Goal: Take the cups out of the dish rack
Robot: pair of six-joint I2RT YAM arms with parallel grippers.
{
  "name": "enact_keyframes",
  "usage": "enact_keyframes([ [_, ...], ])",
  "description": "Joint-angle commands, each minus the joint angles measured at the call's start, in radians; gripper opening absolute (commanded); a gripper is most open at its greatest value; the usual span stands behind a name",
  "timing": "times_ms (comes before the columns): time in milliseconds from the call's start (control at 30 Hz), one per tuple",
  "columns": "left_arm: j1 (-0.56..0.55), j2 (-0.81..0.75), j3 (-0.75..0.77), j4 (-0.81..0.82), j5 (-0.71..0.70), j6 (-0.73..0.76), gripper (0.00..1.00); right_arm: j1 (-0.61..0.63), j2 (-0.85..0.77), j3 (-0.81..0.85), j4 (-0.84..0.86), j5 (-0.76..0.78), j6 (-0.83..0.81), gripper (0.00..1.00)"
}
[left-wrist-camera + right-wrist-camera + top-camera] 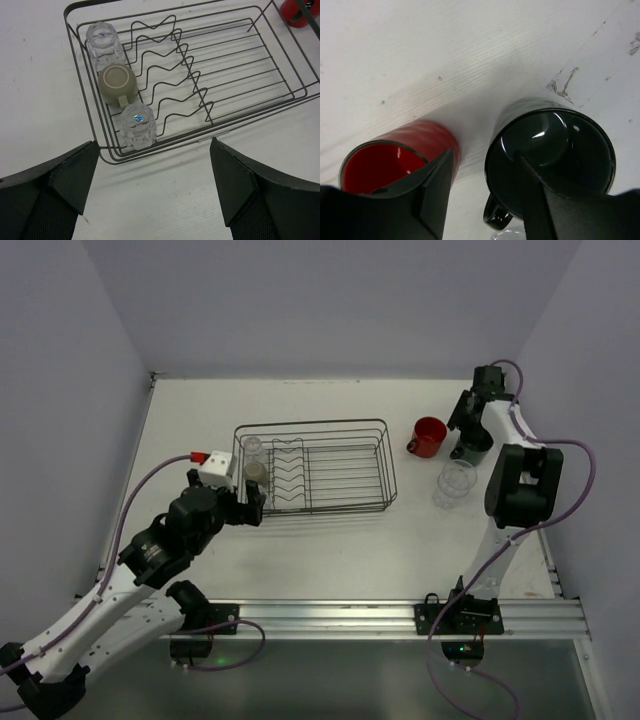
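Note:
My left gripper moves outward and down over the nearer clear glass next, turning square to the rack, as that glass stands closest, at the rack's near corner.
The black wire dish rack (340,466) stands mid-table. At its left end, upside down, are a clear glass (103,42), the olive-tan cup (117,83) and a second clear glass (137,127). My left gripper (152,185) is open and empty, just in front of the rack's near left corner (107,157). The red mug (429,437) and the dark grey-green mug (555,140) stand upright on the table to the right of the rack. My right gripper (482,200) is open, with one finger inside the dark mug and the other beside the red mug (425,137).
A clear glass stands on the table just nearer than the two mugs. The grey walls close in the table at the back and on both sides. A metal rail (400,615) runs along the near edge.

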Motion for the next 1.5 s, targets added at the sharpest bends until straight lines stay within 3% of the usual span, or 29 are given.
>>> enact_keyframes([
  [0,0.004,0.045,0.061,-0.01,-0.041,-0.015,1.0,0.0,-0.175,0.008,0.038,-0.061,0.017,0.56],
  [33,0.004,0.072,0.069,-0.009,-0.042,-0.022,1.0,0.0,-0.203,0.001,0.041,-0.075,0.027,0.66],
  [167,0.003,0.178,0.097,-0.007,-0.05,-0.058,1.0,0.007,-0.365,-0.07,0.093,-0.16,0.071,0.86],
  [267,0.004,0.275,0.101,-0.001,-0.053,-0.096,0.95,0.019,-0.52,-0.185,0.198,-0.231,0.113,0.88],
  [400,0.003,0.379,0.112,0.016,-0.052,-0.121,0.81,0.042,-0.747,-0.444,0.346,-0.299,0.174,0.78],
  [433,0.001,0.407,0.115,0.017,-0.074,-0.127,0.75,0.049,-0.835,-0.491,0.368,-0.311,0.188,0.67],
  [500,0.003,0.421,0.121,0.028,-0.11,-0.131,0.72,0.078,-0.922,-0.625,0.441,-0.366,0.224,0.58],
  [533,0.003,0.43,0.121,0.045,-0.143,-0.128,0.7,0.09,-1.004,-0.675,0.464,-0.383,0.24,0.46],
  [667,0.003,0.485,0.134,0.05,-0.215,-0.116,0.7,0.222,-1.156,-0.825,0.517,-0.421,0.252,0.35],
  [1000,0.012,0.657,0.138,0.111,-0.251,-0.13,0.7,0.299,-1.327,-0.931,0.495,-0.547,0.288,0.34],
  [1233,0.012,0.655,0.114,0.148,-0.317,-0.163,0.7,0.325,-1.31,-0.925,0.489,-0.582,0.285,0.34],
  [1467,0.047,0.698,0.072,0.214,-0.283,-0.151,0.72,0.365,-1.298,-0.908,0.469,-0.578,0.285,0.34],
])
